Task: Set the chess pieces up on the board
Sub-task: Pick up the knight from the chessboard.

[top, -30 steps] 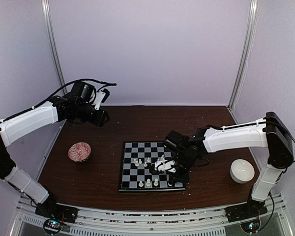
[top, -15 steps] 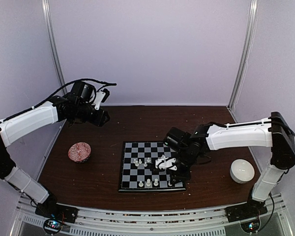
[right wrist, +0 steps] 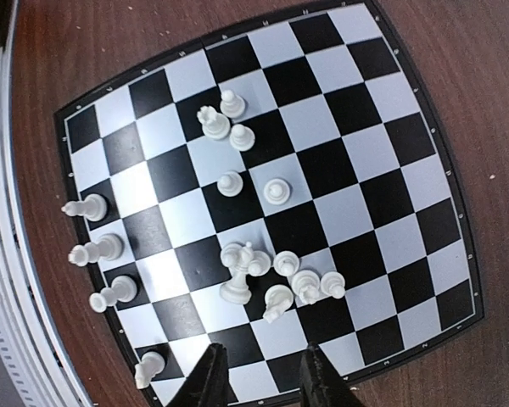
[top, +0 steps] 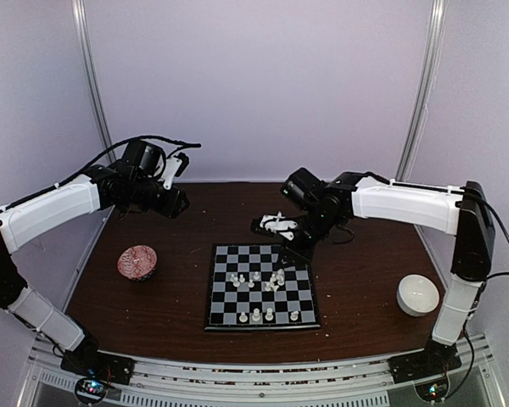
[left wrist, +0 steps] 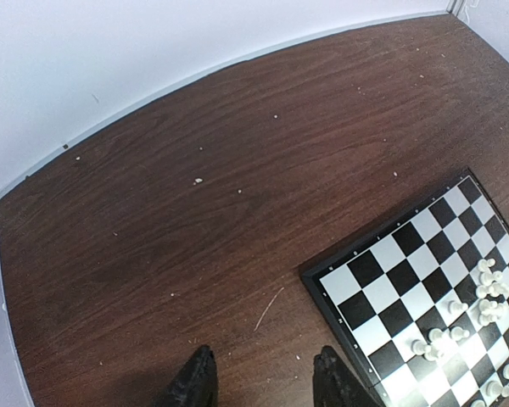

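My right gripper comes down onto the head of the nearest white piece [top: 281, 276] [right wrist: 275, 312] next, since bare squares leave its fingers room. The piece stands below the gripper at the cluster's edge.
The board [top: 299, 254] lies flat at the table's centre, also seen from above in the right wrist view [right wrist: 382, 127] and at the lower right of the left wrist view [left wrist: 382, 254]. White chess pieces [top: 271, 280] cluster mid-board [right wrist: 276, 280], one tipped over and leaning on pawns. A row of them [right wrist: 93, 252] stands along the near edge [top: 256, 315]. My right gripper [top: 272, 225] hovers above the board's far edge, open [right wrist: 263, 383] with nothing between its fingers. My left gripper [top: 176, 203] hangs high over the back left of the table, open [left wrist: 263, 386] and holding nothing.
A reddish patterned bowl [top: 137, 262] sits left of the board and a white bowl [top: 418, 294] at the right. Pale crumbs [left wrist: 198, 181] dot the brown table. Enclosure walls stand close behind and at both sides.
My right gripper opened, rose from the board's near right corner and drew back over the far edge. A piece now stands where it was. The left arm has not moved.
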Robot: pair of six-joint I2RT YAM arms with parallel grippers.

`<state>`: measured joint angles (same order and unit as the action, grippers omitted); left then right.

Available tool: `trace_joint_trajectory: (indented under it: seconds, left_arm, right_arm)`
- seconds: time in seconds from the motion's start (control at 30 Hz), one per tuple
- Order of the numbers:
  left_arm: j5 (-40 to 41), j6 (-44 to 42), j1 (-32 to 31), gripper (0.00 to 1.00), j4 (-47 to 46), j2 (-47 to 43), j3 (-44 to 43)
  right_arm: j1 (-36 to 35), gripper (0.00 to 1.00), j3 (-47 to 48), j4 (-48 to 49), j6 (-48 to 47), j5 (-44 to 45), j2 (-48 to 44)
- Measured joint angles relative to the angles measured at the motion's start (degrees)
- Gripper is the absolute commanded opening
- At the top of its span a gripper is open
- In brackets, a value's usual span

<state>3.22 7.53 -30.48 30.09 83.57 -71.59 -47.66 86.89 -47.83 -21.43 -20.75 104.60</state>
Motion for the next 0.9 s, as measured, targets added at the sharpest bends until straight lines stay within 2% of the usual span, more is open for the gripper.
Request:
trace_joint_trajectory:
  seconds: [0.3,0.9]
  left_arm:
    - [-0.09,0.0,0.0,0.4,0.0,0.0,0.0]
    - [-0.44,-0.02,0.0,0.4,0.0,0.0,0.0]
  right_arm:
    - [0.15,0.32,3.54,-2.58,3.06,-0.37,10.27]
    - [0.07,0.25,5.05,-4.02,5.4,2.6,12.5]
